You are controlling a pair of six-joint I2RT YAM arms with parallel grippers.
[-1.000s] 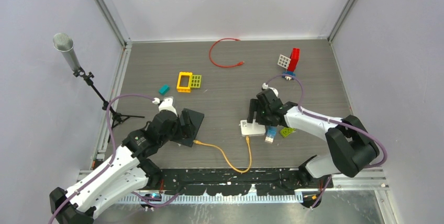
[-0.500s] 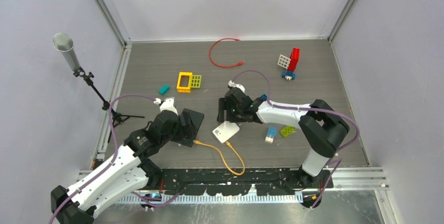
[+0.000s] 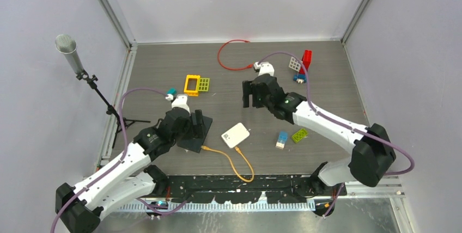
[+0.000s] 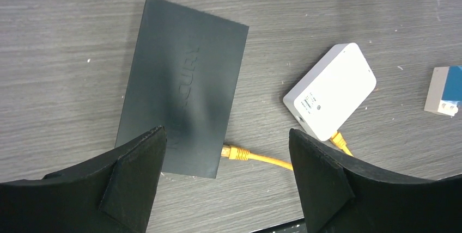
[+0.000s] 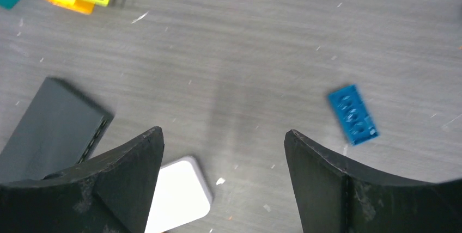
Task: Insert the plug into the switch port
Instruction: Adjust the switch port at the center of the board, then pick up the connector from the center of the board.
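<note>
The near end of the red cable (image 3: 248,67) lies free on the table. My right gripper will move outward, turn, and come down onto it.
The black switch (image 3: 197,136) lies flat at centre left and takes up part of the left wrist view (image 4: 180,86), left of centre. An orange cable (image 3: 239,165) loops toward the near edge. One orange plug (image 4: 235,153) meets the switch's near edge; I cannot tell whether it is seated. The other plug (image 4: 339,140) sits in a white box (image 3: 235,135). My left gripper (image 3: 195,126) is open and empty above the switch's near end (image 4: 226,130). My right gripper (image 3: 253,96) is open and empty, raised behind the white box (image 5: 174,195), with the switch (image 5: 52,118) at that view's left.
A red cable (image 3: 231,56) lies at the back. Yellow and green bricks (image 3: 196,85) and a teal brick (image 3: 171,91) sit behind the switch. A blue plate (image 5: 353,114), a blue-white brick (image 3: 281,139), a green plate (image 3: 299,135) and a red-white stack (image 3: 302,63) are on the right. A microphone stand (image 3: 71,53) is far left.
The right gripper moved the white box left toward the switch, let go of it, then lifted away to the back. The cable loop shifted left with it. The left gripper rose slightly.
</note>
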